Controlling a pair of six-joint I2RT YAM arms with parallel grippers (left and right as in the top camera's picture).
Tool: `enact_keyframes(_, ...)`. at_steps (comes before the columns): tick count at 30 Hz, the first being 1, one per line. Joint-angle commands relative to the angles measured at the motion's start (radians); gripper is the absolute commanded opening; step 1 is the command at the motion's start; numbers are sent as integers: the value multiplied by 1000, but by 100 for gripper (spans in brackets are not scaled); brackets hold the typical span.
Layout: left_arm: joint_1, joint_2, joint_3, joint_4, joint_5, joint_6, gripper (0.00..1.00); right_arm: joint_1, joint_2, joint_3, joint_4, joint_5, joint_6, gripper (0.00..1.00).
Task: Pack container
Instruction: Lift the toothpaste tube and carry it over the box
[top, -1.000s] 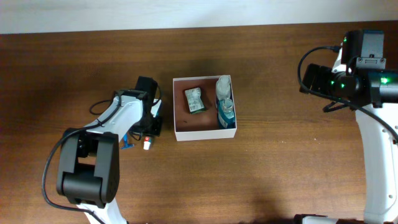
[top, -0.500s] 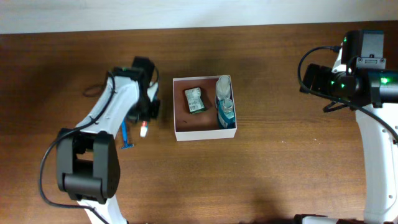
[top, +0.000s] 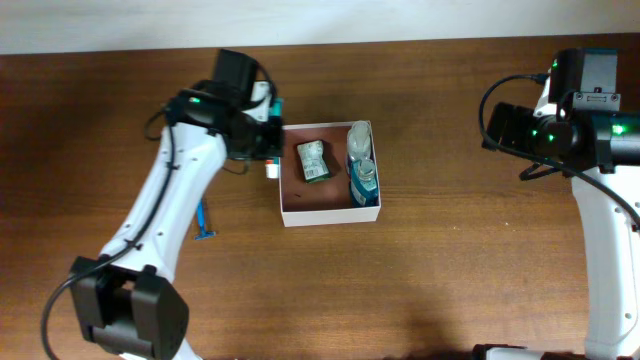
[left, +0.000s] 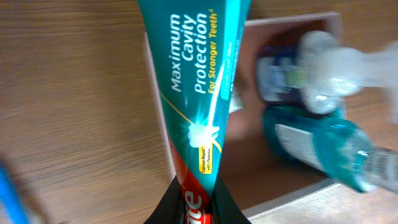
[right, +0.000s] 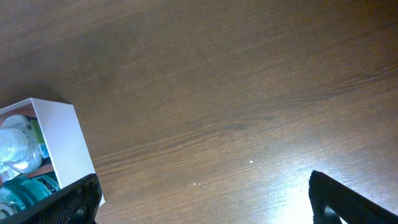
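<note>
The tube (left: 199, 93) is over the container's side. My left gripper will move it toward the bottles next, then lower it into the container.
The container (top: 330, 219) is a shallow white-walled box with a pinkish-brown floor in the middle of the table. It holds a green packet (top: 313, 160), a clear bottle (top: 359, 140) and a blue bottle (top: 364, 183). My left gripper (top: 266, 148) is shut on a teal and red toothpaste tube (left: 199, 93), held in the air over the container's left wall (left: 155, 81). The tube's white cap (top: 271, 170) points toward the table's front. My right gripper (right: 205, 205) is open and empty, over bare table to the right of the container (right: 65, 143).
A blue razor (top: 205, 222) lies on the table at the left, in front of my left arm. The wooden table's far edge runs along the top of the overhead view.
My left gripper has lifted the toothpaste tube from the table left of the container and carried it back and right to the container's left wall. The right arm has not moved.
</note>
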Motion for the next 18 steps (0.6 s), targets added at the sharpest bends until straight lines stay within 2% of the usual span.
enact_keyframes(1,-71,20,8,40,14,-71,0,-6,2,8,3,5,5,98)
enact_keyframes(7,-151,55,8,60,-128,-135,0,-6,2,8,3,5,5,98)
enact_keyframes(18,-170,164,8,141,-137,-180,1,-6,2,8,3,5,5,98)
